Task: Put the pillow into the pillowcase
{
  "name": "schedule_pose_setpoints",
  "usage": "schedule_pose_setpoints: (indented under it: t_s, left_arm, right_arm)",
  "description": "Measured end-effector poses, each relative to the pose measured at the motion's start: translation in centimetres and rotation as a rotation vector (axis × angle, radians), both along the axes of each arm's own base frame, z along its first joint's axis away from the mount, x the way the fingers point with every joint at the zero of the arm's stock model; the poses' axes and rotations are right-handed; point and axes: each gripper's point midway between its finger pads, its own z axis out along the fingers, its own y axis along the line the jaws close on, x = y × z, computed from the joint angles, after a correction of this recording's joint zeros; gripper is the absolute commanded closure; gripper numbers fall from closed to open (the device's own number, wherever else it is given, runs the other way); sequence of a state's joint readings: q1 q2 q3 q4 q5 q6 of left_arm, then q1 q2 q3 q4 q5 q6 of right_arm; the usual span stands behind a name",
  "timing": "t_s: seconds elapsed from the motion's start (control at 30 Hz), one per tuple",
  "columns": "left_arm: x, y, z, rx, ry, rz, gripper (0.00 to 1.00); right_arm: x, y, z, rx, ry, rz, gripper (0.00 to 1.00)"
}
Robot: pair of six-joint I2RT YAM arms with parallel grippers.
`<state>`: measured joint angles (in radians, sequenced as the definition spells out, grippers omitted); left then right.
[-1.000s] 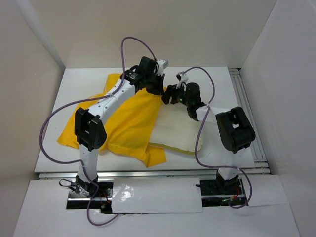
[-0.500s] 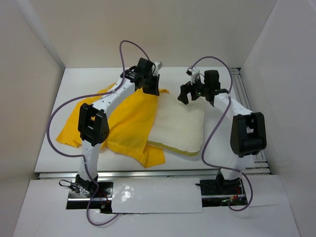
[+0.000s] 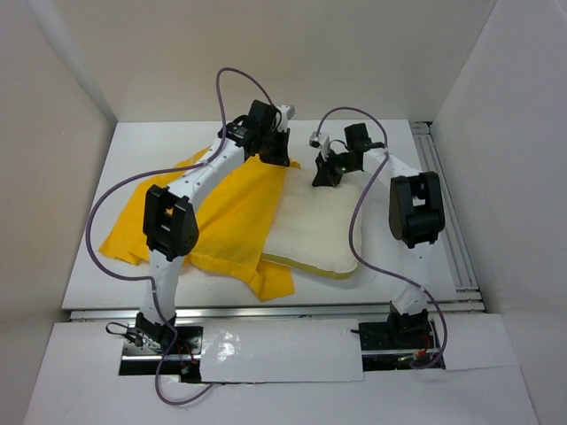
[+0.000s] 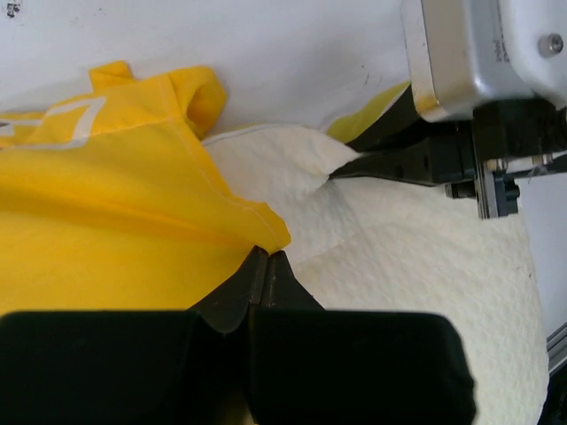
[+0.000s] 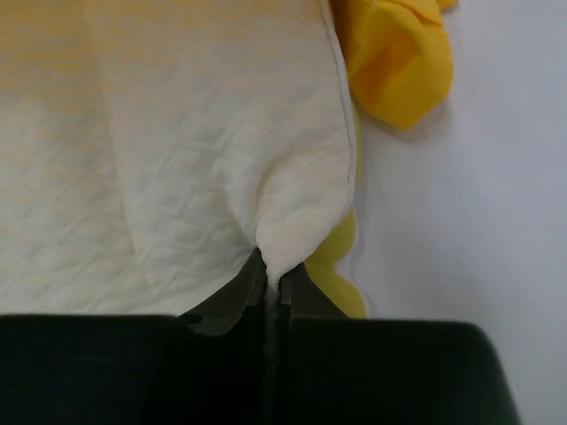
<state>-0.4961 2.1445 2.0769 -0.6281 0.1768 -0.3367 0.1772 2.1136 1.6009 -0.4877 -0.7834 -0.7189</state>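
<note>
I will next draw the pillowcase's yellow hem to the right in the top view with my left gripper, toward the pillow's far corner, and release it. That corner lies uncovered.
The cream-white pillow lies right of centre on the table, its left side under the yellow pillowcase. At the pillowcase's far edge my left gripper is shut on the fabric. The left wrist view shows its closed tips pinching the yellow hem right beside the pillow. My right gripper is shut on the pillow's far corner. In the right wrist view, that gripper has a fold of quilted pillow squeezed between its fingers, with the pillowcase bunched beyond.
A metal rail runs along the table's right side. White walls enclose the table on the left, back and right. Purple cables loop over both arms. The pillowcase's near corner reaches toward the front edge.
The right gripper came down open from above the pillow and closed on the pillow's far corner. The left gripper has kept its hold and barely moved.
</note>
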Motion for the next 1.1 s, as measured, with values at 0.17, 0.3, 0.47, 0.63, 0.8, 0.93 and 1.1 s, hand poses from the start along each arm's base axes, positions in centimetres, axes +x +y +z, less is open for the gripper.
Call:
schedule_pose_setpoints:
  t_s: [0.17, 0.3, 0.47, 0.63, 0.8, 0.93, 1.1]
  left_arm:
    - [0.2, 0.0, 0.0, 0.001, 0.000, -0.001, 1.00]
    - [-0.3, -0.1, 0.2, -0.007, 0.009, -0.012, 1.00]
    - [-2.3, 0.2, 3.4, -0.053, -0.008, -0.046, 1.00]
    - [-6.0, 0.8, 10.8, -0.151, -0.111, -0.110, 1.00]
    - [-9.5, -0.8, 14.6, -0.177, -0.190, -0.206, 1.00]
    - [-11.5, -2.9, 13.0, -0.156, -0.162, -0.263, 1.00]
    - [-12.3, -4.2, 9.3, -0.122, -0.086, -0.293, 1.00]
  right_arm:
    - [-1.2, 1.3, 1.1, 0.073, -0.008, -0.012, 1.00]
    - [-4.9, 1.1, 5.1, 0.154, -0.077, -0.119, 1.00]
    - [-7.4, 3.6, 14.7, 0.332, -0.309, -0.165, 1.00]
    - [-8.9, 5.4, 17.0, 0.421, -0.402, -0.239, 1.00]
    - [-7.7, 5.7, 16.8, 0.502, -0.456, -0.388, 1.00]
    - [-6.7, 5.5, 16.4, 0.602, -0.481, -0.490, 1.00]
    - [-6.5, 5.7, 16.1, 0.680, -0.459, -0.526, 1.00]
